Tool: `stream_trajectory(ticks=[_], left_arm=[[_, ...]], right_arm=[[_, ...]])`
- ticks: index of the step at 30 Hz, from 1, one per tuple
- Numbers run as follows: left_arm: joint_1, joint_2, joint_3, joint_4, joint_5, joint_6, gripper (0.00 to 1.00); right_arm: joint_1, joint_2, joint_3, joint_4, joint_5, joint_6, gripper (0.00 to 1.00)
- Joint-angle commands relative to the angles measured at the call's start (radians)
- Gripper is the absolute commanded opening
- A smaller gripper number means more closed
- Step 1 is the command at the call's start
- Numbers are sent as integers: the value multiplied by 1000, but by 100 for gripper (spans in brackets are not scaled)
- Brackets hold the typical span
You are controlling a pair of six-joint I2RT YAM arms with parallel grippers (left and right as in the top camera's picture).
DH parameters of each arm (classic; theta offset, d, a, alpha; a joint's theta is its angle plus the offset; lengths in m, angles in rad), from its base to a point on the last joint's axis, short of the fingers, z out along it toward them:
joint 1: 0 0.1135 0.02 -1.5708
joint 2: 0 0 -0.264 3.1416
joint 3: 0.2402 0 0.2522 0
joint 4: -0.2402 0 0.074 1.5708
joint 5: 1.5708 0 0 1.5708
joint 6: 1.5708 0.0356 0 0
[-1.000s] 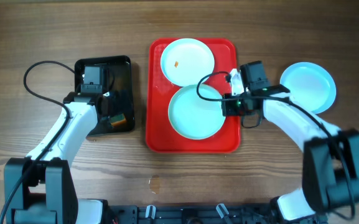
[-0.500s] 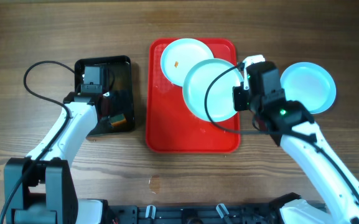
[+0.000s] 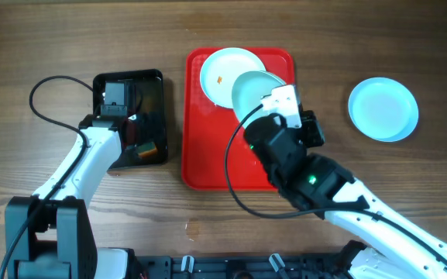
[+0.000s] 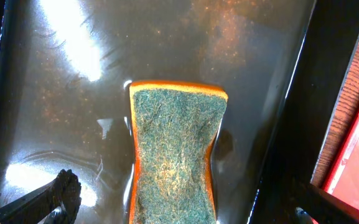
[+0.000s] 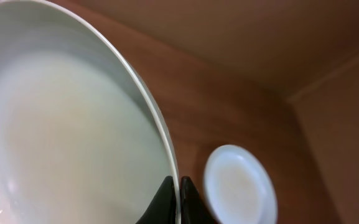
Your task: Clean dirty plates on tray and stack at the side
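I will next move my right gripper to the right in the overhead view, then down, and then release the pale-blue plate, since the other plate it should be stacked on lies lower and on that side.
The red tray (image 3: 208,159) lies in the middle of the table. One white plate (image 3: 221,71) with an orange speck lies at the tray's far end. My right gripper (image 5: 178,190) is shut on the rim of a second plate (image 3: 252,87) (image 5: 67,137), held tilted up above the tray. A third pale-blue plate (image 3: 383,108) (image 5: 238,183) lies on the table to the right. My left gripper (image 4: 179,211) is open, its fingers on either side of a green-topped orange sponge (image 4: 174,155).
The sponge lies in a wet black tray (image 3: 152,85) left of the red tray. My left arm (image 3: 84,163) reaches over it. A cable (image 3: 49,85) loops at the left. Bare wooden table lies in front.
My right gripper lifted the plate off the tray and raised it, tilting it up toward the camera. The left arm has not moved.
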Motion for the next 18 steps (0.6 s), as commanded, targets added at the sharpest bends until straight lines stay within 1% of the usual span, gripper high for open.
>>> stream_trajectory(ticks=[1, 9, 18], left_arm=[[3, 0, -1, 0, 4, 12, 100], [3, 0, -1, 0, 4, 12, 100], [3, 0, -1, 0, 4, 12, 100]], right_arm=[[38, -19, 0, 7, 133, -3, 4], [41, -19, 0, 25, 177, -13, 4], [41, -19, 0, 31, 178, -29, 4]])
